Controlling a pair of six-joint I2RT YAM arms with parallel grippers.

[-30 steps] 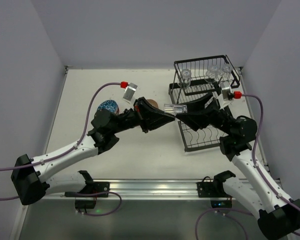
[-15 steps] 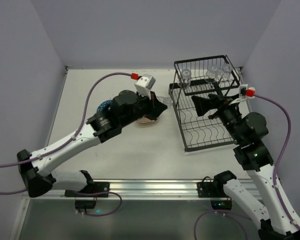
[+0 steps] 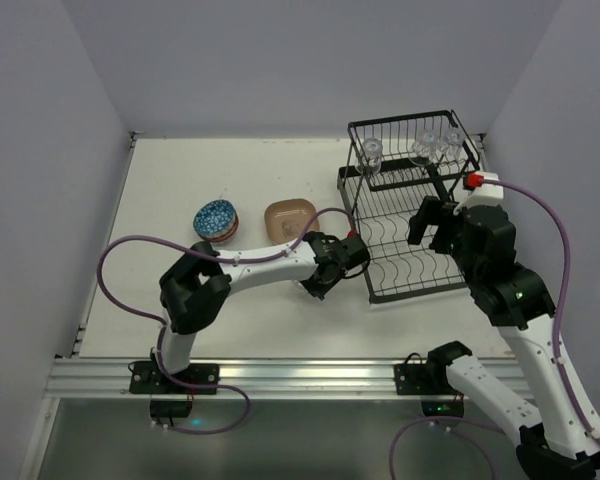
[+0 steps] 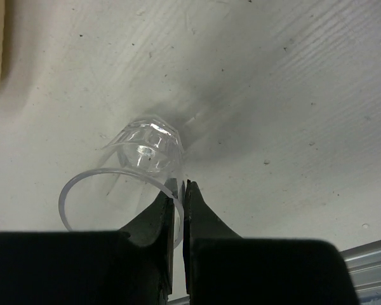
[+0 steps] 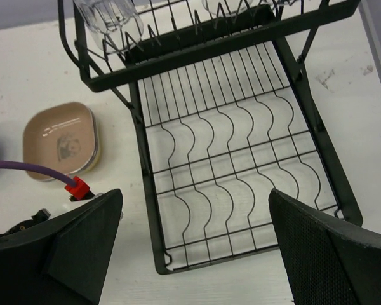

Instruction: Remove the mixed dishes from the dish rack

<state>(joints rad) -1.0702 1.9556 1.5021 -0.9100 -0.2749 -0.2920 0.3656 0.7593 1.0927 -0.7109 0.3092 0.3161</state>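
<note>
The middle glass cup (image 5: 226, 6) of the dish rack's upper basket stands outward of my right gripper, so its open fingers should move outward and down around it next.
A clear glass cup (image 4: 145, 147) hangs close over the white table, its rim pinched between the fingers of my shut left gripper (image 4: 181, 188), just left of the dish rack's front corner (image 3: 372, 296). My right gripper (image 5: 195, 197) stands wide open and empty above the dish rack's (image 5: 241, 165) bare lower tray. Three glass cups (image 3: 372, 152) (image 3: 425, 146) (image 3: 451, 135) stand in the upper basket. A blue speckled bowl (image 3: 215, 217) and a tan plate (image 3: 290, 218) sit on the table left of the rack.
The tan plate (image 5: 60, 140) lies on a yellow one whose edge shows beneath it. The left arm's purple cable (image 3: 130, 262) loops over the table. Grey walls close in the left, back and right sides; a metal rail (image 3: 300, 375) runs along the near edge.
The two grippers met at the cup a second ago. The right one let go, opened wide and pulled back over the rack. The left arm carried the cup down beside the rack's front-left corner.
</note>
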